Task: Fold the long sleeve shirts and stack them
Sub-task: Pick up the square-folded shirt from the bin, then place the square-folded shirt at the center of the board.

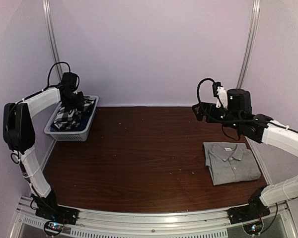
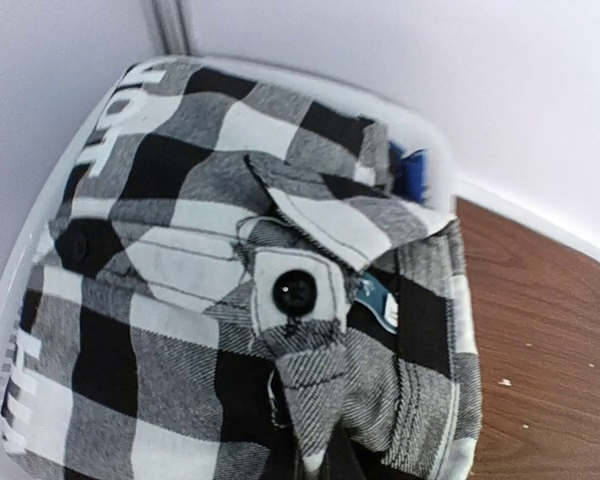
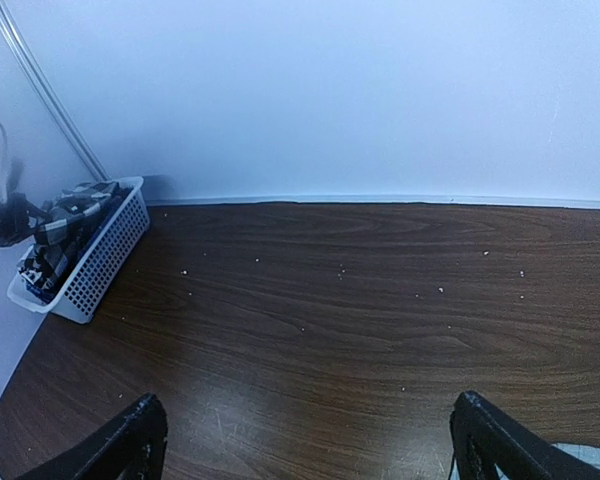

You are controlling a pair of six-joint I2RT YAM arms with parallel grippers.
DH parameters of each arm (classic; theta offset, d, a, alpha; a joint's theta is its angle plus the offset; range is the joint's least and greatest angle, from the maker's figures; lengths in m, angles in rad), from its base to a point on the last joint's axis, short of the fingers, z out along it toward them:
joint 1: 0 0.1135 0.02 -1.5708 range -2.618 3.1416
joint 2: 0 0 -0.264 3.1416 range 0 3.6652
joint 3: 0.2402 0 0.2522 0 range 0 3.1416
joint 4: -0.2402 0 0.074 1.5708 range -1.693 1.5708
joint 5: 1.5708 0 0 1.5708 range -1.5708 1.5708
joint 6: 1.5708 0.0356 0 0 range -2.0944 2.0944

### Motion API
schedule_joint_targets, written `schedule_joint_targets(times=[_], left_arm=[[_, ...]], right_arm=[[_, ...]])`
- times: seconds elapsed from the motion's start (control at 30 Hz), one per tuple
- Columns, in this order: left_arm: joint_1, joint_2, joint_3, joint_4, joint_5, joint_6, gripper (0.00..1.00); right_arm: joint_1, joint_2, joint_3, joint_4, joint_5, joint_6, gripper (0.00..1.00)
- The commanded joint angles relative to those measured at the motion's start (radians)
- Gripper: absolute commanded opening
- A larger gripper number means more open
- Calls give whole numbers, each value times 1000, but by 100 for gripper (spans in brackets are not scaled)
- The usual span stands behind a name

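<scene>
My left gripper lifts the checked shirt (image 2: pixel 180 300) out of the basket (image 1: pixel 72 133) next and over the middle of the table, where empty wood leaves room.
The black-and-white checked flannel shirt (image 2: pixel 180 300) lies bundled in a white basket (image 1: pixel 72 133) at the back left. My left gripper (image 2: pixel 320 462) reaches down into the basket and is shut on a fold of this shirt, just below a black button (image 2: pixel 295 292). The plain grey collared shirt (image 1: pixel 232 162) lies folded flat on the table at the right. My right gripper (image 3: pixel 315 450) hovers open above the bare wood behind the grey shirt, with nothing between its fingers (image 3: pixel 130 445). A corner of the grey shirt (image 3: pixel 592 456) shows at the lower right of the right wrist view.
The basket (image 3: pixel 90 270) stands against the left wall, close to the back wall. A dark wooden tabletop (image 1: pixel 149 158) stretches between basket and grey shirt. A blue item (image 2: pixel 412 170) peeks out behind the checked shirt in the basket.
</scene>
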Motion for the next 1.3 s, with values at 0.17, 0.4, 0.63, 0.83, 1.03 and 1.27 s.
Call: schedule_joint_targets(times=[0.17, 0.4, 0.63, 0.83, 1.03, 1.27], left_arm=[[-301, -166, 124, 53, 27, 148, 0], [-545, -190, 248, 110, 199, 190, 0], [-650, -193, 228, 200, 470, 15, 0], [-532, -75, 186, 177, 699, -165, 0], [-397, 209, 303, 153, 813, -166, 57], [-377, 230, 259, 85, 702, -117, 74]], right_arm=[[2, 29, 15, 30, 2, -2, 100], [2, 21, 41, 19, 50, -22, 100], [2, -22, 47, -1, 68, -23, 100], [2, -42, 36, -6, 56, -21, 100], [2, 37, 44, -13, -11, -18, 100], [8, 167, 6, 5, -161, -29, 100]])
